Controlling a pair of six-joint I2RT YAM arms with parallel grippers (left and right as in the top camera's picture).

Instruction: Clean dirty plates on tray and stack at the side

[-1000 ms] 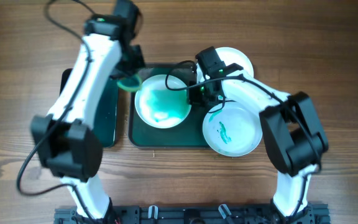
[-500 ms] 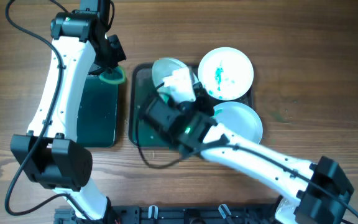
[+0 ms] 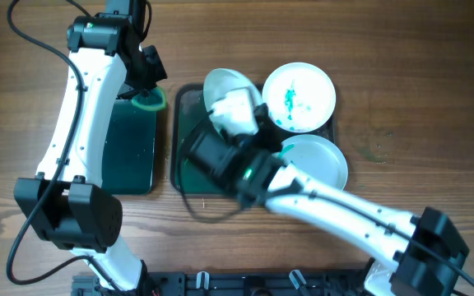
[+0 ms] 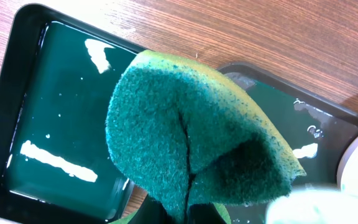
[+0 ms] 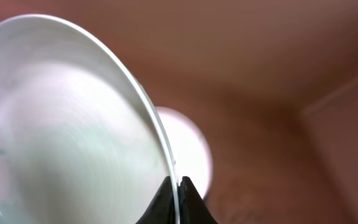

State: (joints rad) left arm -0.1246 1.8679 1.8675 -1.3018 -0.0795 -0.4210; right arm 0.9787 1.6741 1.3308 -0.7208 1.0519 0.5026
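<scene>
The white plate (image 3: 223,89) comes down and tilts flat onto the green tray (image 3: 189,105) beside the teal-marked plate next, in my right gripper, since that tray part is empty.
My right gripper (image 5: 178,186) is shut on the rim of a white plate (image 5: 73,124) and holds it tilted up, with faint teal traces on its face. In the overhead view that plate (image 3: 223,89) sits above the back left of the dark green tray (image 3: 189,105), with the right gripper (image 3: 239,113) at its edge. A plate with teal-green marks (image 3: 299,97) lies at the tray's back right. A third plate (image 3: 323,160), partly hidden by my right arm, lies at the front right. My left gripper (image 3: 146,89) is shut on a green sponge (image 4: 191,137) over the smaller tray.
The smaller black tray (image 3: 134,148) lies left of the green tray, wet and shiny, and shows in the left wrist view (image 4: 48,124). The green tray's corner (image 4: 291,118) is also wet. Bare wooden table (image 3: 418,99) surrounds both trays.
A second ago the plate lay flat on the tray, with the sponge beside it. The right gripper has lifted it and the sponge moved left over the small tray. In the last half second the plate shifted slightly.
</scene>
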